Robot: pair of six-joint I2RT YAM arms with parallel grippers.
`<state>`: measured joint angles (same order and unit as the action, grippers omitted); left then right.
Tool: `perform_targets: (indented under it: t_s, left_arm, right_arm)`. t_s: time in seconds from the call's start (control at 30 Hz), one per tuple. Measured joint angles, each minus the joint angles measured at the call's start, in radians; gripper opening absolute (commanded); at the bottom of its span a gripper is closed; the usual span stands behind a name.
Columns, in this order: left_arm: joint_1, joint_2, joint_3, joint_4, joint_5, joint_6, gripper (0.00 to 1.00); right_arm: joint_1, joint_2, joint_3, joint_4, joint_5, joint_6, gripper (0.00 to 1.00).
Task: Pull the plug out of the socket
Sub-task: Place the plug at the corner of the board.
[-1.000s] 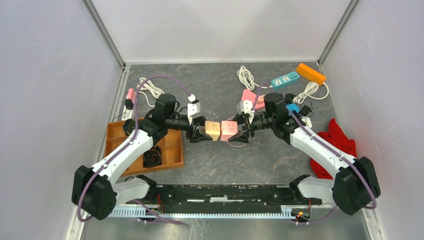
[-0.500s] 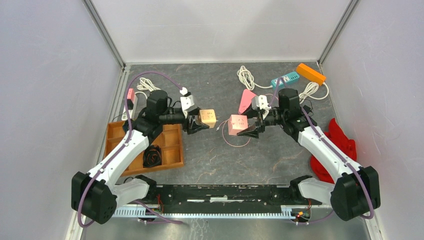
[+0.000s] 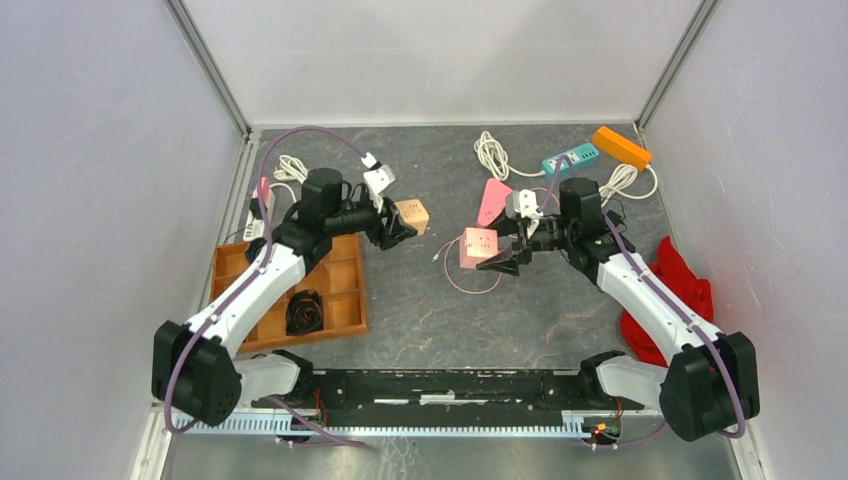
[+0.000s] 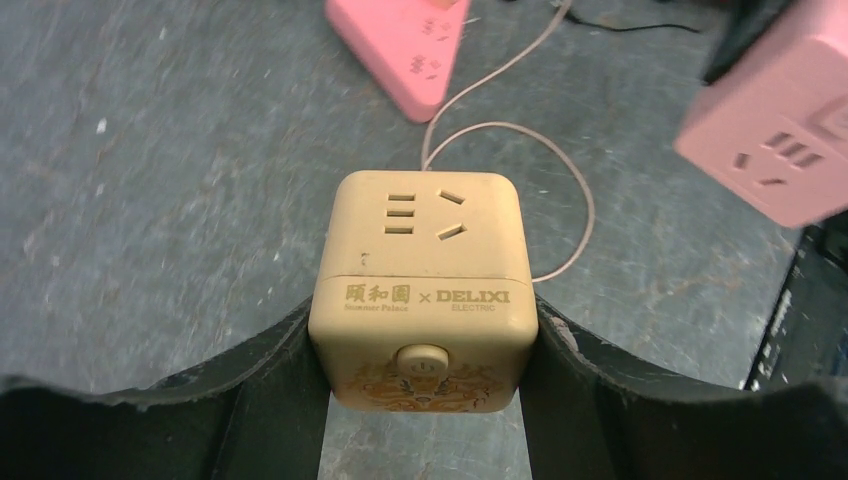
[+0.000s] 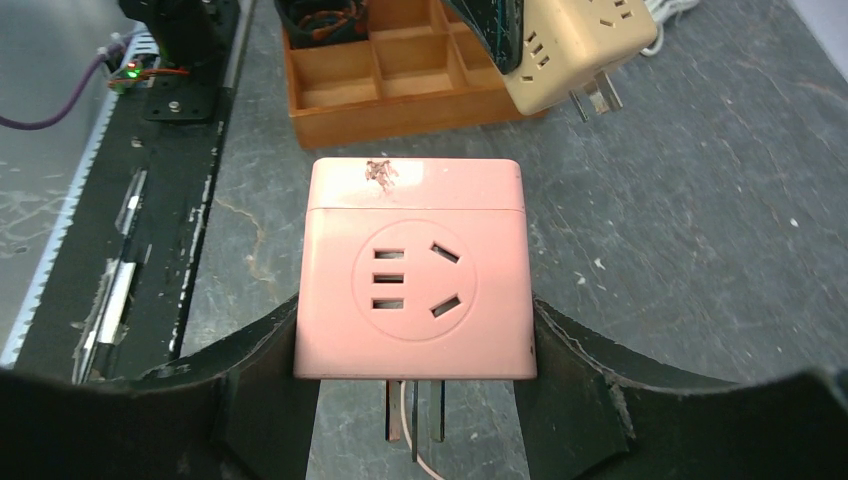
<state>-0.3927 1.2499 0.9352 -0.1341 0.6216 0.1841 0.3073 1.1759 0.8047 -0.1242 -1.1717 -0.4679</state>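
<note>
I need to carry the beige cube adapter outward and down with my left gripper next, onto the table by the back wall, and release it there.
My left gripper is shut on a beige cube adapter, squeezed between both pads in the left wrist view. My right gripper is shut on a pink cube socket, also held on both sides in the right wrist view. The two cubes are apart, with a clear gap between them above the table. The beige cube's bare prongs show in the right wrist view. The pink cube shows at the upper right of the left wrist view. Prongs also stick out under the pink cube.
A wooden compartment tray lies at the left under my left arm. A pink triangular power strip, a teal strip, an orange strip and white cables lie at the back right. A red cloth lies right.
The beige and pink cubes were joined a second ago and have come apart. My left gripper drew the beige cube back and left; my right gripper drew the pink cube right.
</note>
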Motion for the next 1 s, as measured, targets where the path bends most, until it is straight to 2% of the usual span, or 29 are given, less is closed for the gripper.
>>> perform_targets:
  t_s: [0.1, 0.23, 0.47, 0.6, 0.87, 1.0]
  left_arm:
    - [0.006, 0.08, 0.037, -0.021, -0.105, -0.063, 0.05]
    - [0.034, 0.172, 0.077, -0.049, -0.178, -0.141, 0.06]
    - [0.135, 0.431, 0.28, -0.098, -0.195, -0.346, 0.12]
    - [0.143, 0.56, 0.386, -0.068, -0.196, -0.431, 0.13]
    - [0.136, 0.866, 0.648, -0.04, -0.358, -0.489, 0.17]
    - [0.138, 1.001, 0.807, -0.077, -0.43, -0.517, 0.28]
  right_arm:
    - [-0.009, 0.017, 0.0, 0.002, 0.042, 0.003, 0.0]
    - [-0.02, 0.046, 0.0, -0.001, 0.099, 0.002, 0.0]
    - [-0.043, 0.072, 0.001, -0.032, 0.148, 0.0, 0.0]
    - [-0.048, 0.072, 0.001, -0.033, 0.157, -0.001, 0.0]
    - [-0.068, 0.066, 0.001, -0.037, 0.157, -0.002, 0.0]
    - [-0.074, 0.065, 0.001, -0.037, 0.157, -0.003, 0.0]
